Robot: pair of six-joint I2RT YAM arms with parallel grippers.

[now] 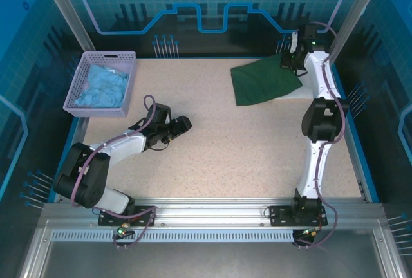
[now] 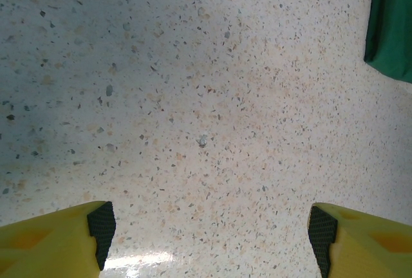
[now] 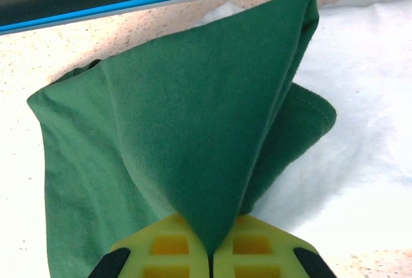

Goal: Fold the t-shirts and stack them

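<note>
I should next move my right gripper sideways toward the nearest frame post and let go of the fold over the white t-shirt (image 1: 301,90) (image 3: 360,117), because the shirt's side by that post is still uncovered.
The dark green t-shirt (image 1: 264,80) lies folded at the table's far right, resting on the white t-shirt (image 1: 301,90), of which a strip shows at its right edge. My right gripper (image 1: 291,59) is shut on a raised fold of the green t-shirt (image 3: 193,136), the cloth pinched between the yellow fingers (image 3: 167,249); white t-shirt (image 3: 360,117) spreads under and right of it. My left gripper (image 1: 182,125) hovers low over bare table at centre left, open, with nothing between its fingertips (image 2: 102,230). An edge of the green shirt (image 2: 393,27) shows at the upper right of the left wrist view.
A lavender mesh basket (image 1: 78,91) holding light blue cloth (image 1: 102,87) stands at the far left. Metal frame posts and a blue back wall (image 1: 206,8) enclose the speckled table (image 1: 212,156). The right arm (image 1: 320,123) runs along the right edge.
</note>
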